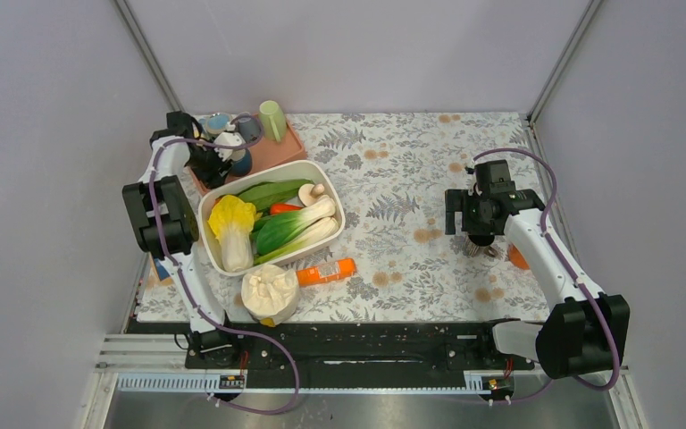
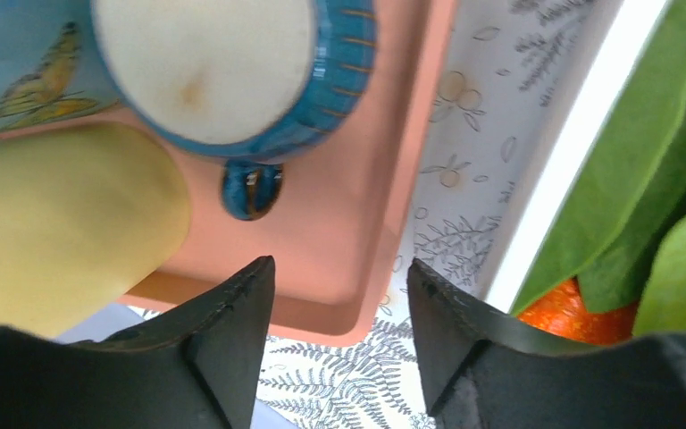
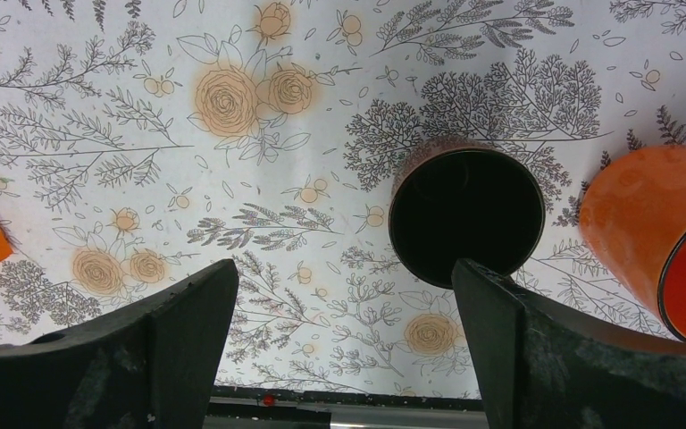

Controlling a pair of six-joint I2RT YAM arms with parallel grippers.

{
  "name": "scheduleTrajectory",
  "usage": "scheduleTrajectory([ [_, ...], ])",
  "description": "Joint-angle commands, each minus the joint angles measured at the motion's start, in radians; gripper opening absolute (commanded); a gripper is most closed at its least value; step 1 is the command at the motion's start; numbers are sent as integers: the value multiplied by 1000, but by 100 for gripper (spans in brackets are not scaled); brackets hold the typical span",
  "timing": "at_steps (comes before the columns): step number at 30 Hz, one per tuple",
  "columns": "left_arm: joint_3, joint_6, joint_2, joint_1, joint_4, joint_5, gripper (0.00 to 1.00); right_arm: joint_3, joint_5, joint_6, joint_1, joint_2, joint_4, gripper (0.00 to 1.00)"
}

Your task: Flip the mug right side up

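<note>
My left gripper lowers and moves outward next until its fingers straddle the blue mug's handle, which points toward them, and then closes.
A blue mug (image 2: 205, 63) stands upside down on the pink tray (image 2: 339, 206); its pale base faces up and its handle (image 2: 250, 188) points toward my fingers. In the top view it sits at the back left (image 1: 241, 163). My left gripper (image 2: 339, 273) is open and empty, hovering over the tray's near corner just short of the handle. My right gripper (image 3: 344, 268) is open and empty above the mat. A dark cup (image 3: 466, 214) stands mouth up just ahead of it. An orange mug (image 3: 656, 232) stands upright to its right.
A white tub (image 1: 223, 268) of vegetables sits in front of the tray. The tray also holds a pale yellow cup (image 2: 62, 214), a butterfly-print cup (image 2: 18, 63) and a green cup (image 1: 272, 119). A wrapped cabbage (image 1: 269, 293) and an orange packet (image 1: 326, 271) lie near the front edge.
</note>
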Motion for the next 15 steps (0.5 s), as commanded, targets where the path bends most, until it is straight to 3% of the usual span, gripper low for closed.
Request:
scheduleTrajectory([
  [1,97,-145,-6,6,92,-6,66,16,9,-14,11,-16,-5,99],
  [8,186,-229,77,4,155,-59,82,19,8,-18,14,-13,-7,99],
  [15,163,-168,108,1,103,-43,65,21,10,-19,14,-4,-10,99],
])
